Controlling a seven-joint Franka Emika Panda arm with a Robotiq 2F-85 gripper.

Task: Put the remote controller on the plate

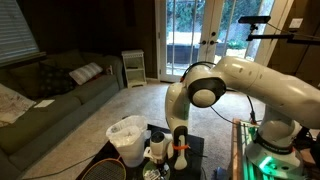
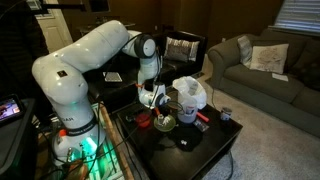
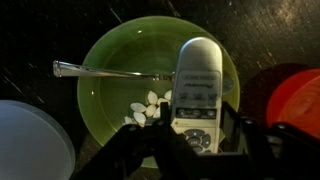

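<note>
The far end of the remote controller already hangs over the green plate, so my gripper needs to lower the remote controller (image 3: 197,85) onto the plate next, beside the spoon and seeds, and release it.
In the wrist view my gripper (image 3: 197,128) is shut on the remote controller (image 3: 197,85), a slim pale grey bar with dark buttons, one finger on each long side. The remote's far end reaches over the plate (image 3: 110,85), a round green dish right below. Whether the remote touches the plate I cannot tell. In the exterior views the gripper (image 1: 180,148) (image 2: 158,100) points down over the low dark table, just above the plate (image 2: 166,123); the remote can be seen there as a small pale shape just below the gripper.
A metal spoon (image 3: 110,71) and several pale seeds (image 3: 148,108) lie in the plate. A red round thing (image 3: 297,100) sits to its right and a white round thing (image 3: 30,140) at lower left. A white bag-lined bin (image 1: 128,138) (image 2: 190,94) stands by the gripper.
</note>
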